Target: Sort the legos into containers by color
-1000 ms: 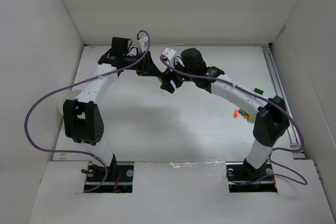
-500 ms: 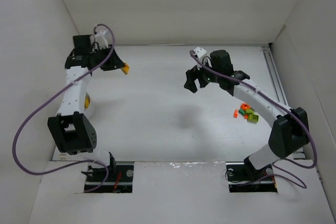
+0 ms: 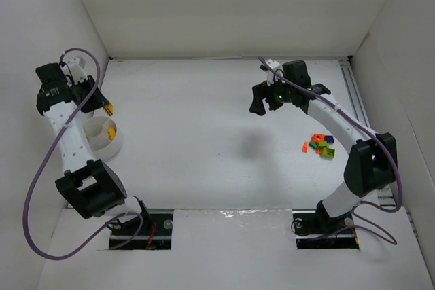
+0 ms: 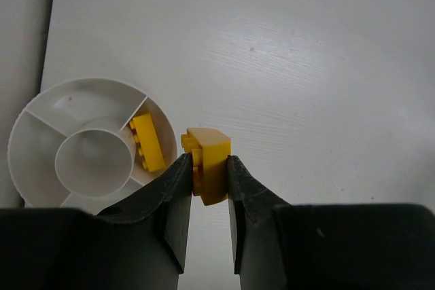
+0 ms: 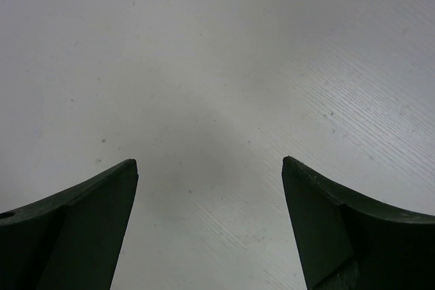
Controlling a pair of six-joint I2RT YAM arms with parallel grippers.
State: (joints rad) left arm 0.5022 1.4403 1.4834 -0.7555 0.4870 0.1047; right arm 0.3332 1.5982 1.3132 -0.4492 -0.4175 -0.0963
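I will next move my left gripper back over the outer section with the yellow lego and then lower it, since its lego matches that color.
My left gripper [image 4: 206, 168] is shut on a yellow lego [image 4: 209, 161], which hangs just right of the rim of a round white divided container [image 4: 41, 168]. Another yellow lego [image 4: 147, 142] lies in one of its outer sections. From above, the left gripper [image 3: 103, 105] with its yellow lego [image 3: 109, 108] sits at the far left, just behind the container [image 3: 92, 142]. My right gripper [image 3: 260, 105] stands open over bare floor at the right back, with nothing between its fingers [image 5: 102, 195]. A small heap of orange, green and purple legos [image 3: 319, 145] lies to its right.
White walls close in the floor on the left, back and right. A metal rail [image 3: 359, 110] runs along the right edge. The left arm's purple cable [image 3: 37, 168] loops out near the left wall.
The two grippers were close together at the middle back. My left arm has swung left to the container carrying the yellow lego. My right arm has drawn back to the right and opened.
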